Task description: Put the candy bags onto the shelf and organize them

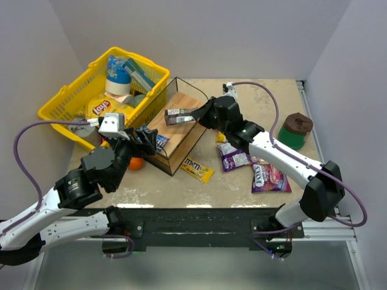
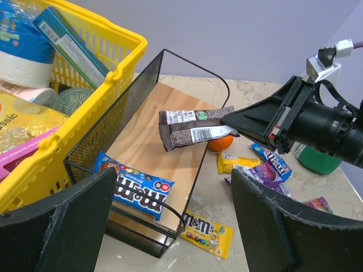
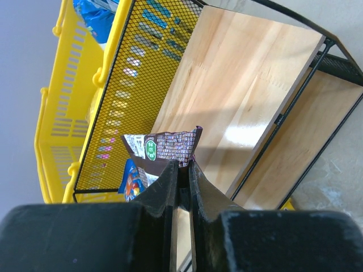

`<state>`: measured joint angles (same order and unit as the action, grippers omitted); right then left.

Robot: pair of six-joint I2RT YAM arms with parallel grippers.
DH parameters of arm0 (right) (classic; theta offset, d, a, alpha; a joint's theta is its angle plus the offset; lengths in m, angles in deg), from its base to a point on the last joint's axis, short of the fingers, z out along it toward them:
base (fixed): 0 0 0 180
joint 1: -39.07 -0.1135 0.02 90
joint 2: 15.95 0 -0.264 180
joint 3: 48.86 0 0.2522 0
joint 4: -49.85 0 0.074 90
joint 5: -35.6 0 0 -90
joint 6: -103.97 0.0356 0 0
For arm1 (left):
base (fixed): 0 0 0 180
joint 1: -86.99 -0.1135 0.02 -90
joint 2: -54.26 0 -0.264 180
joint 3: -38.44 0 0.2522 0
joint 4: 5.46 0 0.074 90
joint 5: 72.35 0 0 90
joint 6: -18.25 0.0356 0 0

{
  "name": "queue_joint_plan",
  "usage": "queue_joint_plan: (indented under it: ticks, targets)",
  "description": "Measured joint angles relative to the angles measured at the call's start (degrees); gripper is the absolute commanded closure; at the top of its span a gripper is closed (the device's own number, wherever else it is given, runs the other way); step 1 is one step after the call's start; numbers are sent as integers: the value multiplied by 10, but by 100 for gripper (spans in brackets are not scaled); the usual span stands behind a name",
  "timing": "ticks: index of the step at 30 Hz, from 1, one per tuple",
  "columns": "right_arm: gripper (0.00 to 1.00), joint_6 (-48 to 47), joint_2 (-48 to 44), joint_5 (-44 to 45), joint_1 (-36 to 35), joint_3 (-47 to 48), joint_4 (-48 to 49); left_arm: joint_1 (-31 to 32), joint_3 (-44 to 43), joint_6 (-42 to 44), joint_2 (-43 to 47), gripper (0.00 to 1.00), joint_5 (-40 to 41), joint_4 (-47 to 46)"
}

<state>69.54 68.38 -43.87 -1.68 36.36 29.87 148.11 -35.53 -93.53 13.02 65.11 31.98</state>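
Note:
My right gripper is to move back and down next to the bare board (image 1: pixel 163 128) beside the blue M&M's bag and let go of the brown bag, because that wood is clear.
My right gripper (image 1: pixel 199 115) is shut on one end of a brown candy bag (image 1: pixel 180 116) and holds it in the air above the upper wooden board of the black wire shelf (image 1: pixel 179 99). The brown bag also shows in the left wrist view (image 2: pixel 195 127) and the right wrist view (image 3: pixel 161 148), pinched between my right gripper's (image 3: pixel 182 165) closed jaws. A blue M&M's bag (image 2: pixel 136 186) lies at the shelf's lower front. My left gripper (image 2: pixel 173 175) is open and empty, just in front of the shelf. A yellow M&M's bag (image 1: pixel 196 170) lies on the table beside the shelf.
Purple (image 1: pixel 234 158) and pink (image 1: pixel 269 178) candy bags lie on the table to the right. A yellow basket (image 1: pixel 60 109) of groceries stands left of the shelf. An orange (image 1: pixel 135 163) sits by my left arm. A green container (image 1: pixel 296 130) stands far right.

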Motion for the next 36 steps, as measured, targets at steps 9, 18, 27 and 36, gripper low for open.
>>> queue_joint_plan:
  ticks: [9,18,27,36]
  targets:
    - [100,70,64,85,-63,24,8,0,12,-12,38,13,28,21]
    - [100,194,96,185,-115,40,-13,0,20,-17,48,12,37,27]
    - [100,290,137,211,-122,67,-59,0,20,-17,56,12,44,27]
    - [96,349,148,216,-156,76,-84,0,26,-17,57,12,52,28]
